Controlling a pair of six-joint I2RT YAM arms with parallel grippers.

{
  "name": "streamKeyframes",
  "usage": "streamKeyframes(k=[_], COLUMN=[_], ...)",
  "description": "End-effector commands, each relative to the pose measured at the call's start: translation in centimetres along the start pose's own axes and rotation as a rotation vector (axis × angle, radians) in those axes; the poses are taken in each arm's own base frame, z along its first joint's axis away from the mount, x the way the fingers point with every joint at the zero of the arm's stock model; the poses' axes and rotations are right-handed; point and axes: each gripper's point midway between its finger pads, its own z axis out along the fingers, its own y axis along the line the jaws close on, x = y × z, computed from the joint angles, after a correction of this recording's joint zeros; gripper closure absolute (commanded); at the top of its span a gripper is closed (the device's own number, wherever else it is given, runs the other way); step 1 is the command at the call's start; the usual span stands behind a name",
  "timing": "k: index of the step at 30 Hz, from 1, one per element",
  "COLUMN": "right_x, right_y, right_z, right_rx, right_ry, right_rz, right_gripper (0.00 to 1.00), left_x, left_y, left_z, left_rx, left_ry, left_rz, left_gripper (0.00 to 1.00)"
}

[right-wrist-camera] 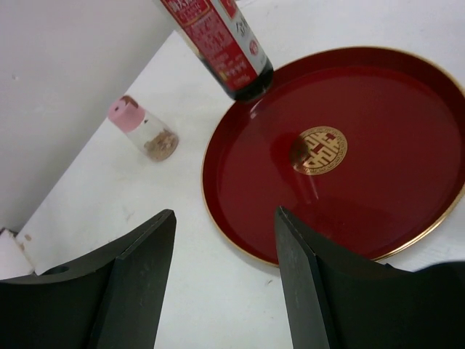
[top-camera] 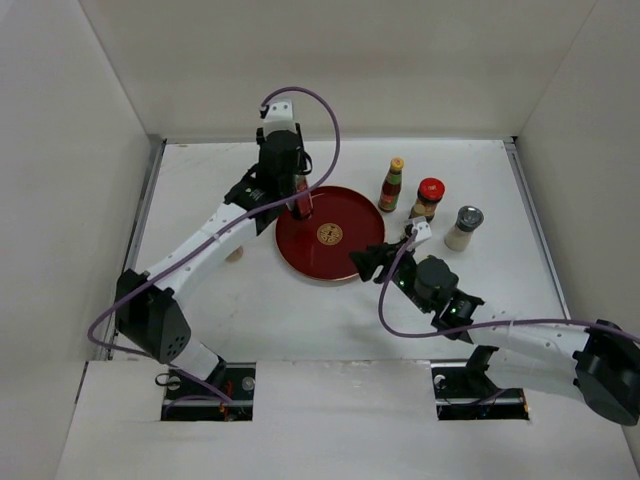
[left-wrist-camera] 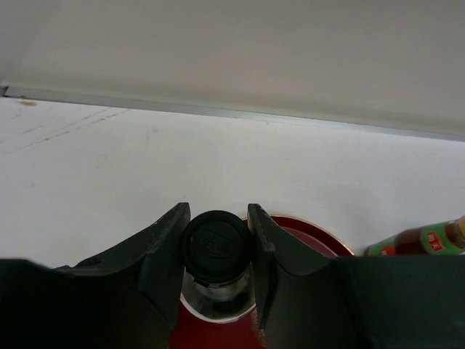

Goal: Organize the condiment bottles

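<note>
I will next carry the bottle with my left gripper to the right in the top view, onto the open tray bottom, then release the bottle's black cap (left-wrist-camera: pixel 216 243).
My left gripper (top-camera: pixel 297 192) (left-wrist-camera: pixel 218 212) is shut on the black cap (left-wrist-camera: pixel 216 243) of a tall clear bottle with a red label (top-camera: pixel 301 208) (right-wrist-camera: pixel 221 43). The bottle hangs in the air over the left edge of the round red tray (top-camera: pixel 345 262) (right-wrist-camera: pixel 378 196). My right gripper (top-camera: pixel 363 262) (right-wrist-camera: pixel 225 212) is open and empty, well above the table at the tray's near right rim. A yellow-capped bottle (top-camera: pixel 392 183) (left-wrist-camera: pixel 421 240), a red-capped jar (top-camera: pixel 428 197) and a silver-capped shaker (top-camera: pixel 464 227) stand right of the tray. A pink-capped bottle (right-wrist-camera: pixel 142 131) sits left of the tray, half hidden under my left arm in the top view (top-camera: pixel 234 256).
White walls enclose the table on the left, back and right, with a metal strip (left-wrist-camera: pixel 218 113) at the back edge. The tray carries a gold emblem (right-wrist-camera: pixel 322 150) at its centre. Other task bottles are out of view.
</note>
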Motion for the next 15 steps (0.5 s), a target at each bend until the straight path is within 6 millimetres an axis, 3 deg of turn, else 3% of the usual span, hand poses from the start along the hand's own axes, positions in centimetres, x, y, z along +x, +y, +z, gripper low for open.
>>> streamKeyframes(k=[1, 8, 15], right_x=[-2.4, -2.7, -2.2], right_y=[-0.2, -0.6, -0.6], right_z=[-0.2, -0.3, 0.0], right_rx=[0.000, 0.008, 0.011], right_ry=[-0.091, -0.100, -0.085], right_rz=[0.065, 0.070, 0.066], right_gripper=[0.37, 0.36, 0.36], left_x=[-7.1, -5.4, -3.3], left_y=[-3.1, -5.9, -6.6], left_z=[0.2, 2.9, 4.2], left_rx=[0.066, 0.108, 0.114], left_ry=[-0.189, -0.162, -0.138], left_rz=[-0.136, -0.116, -0.090], left_gripper=[0.85, 0.85, 0.85])
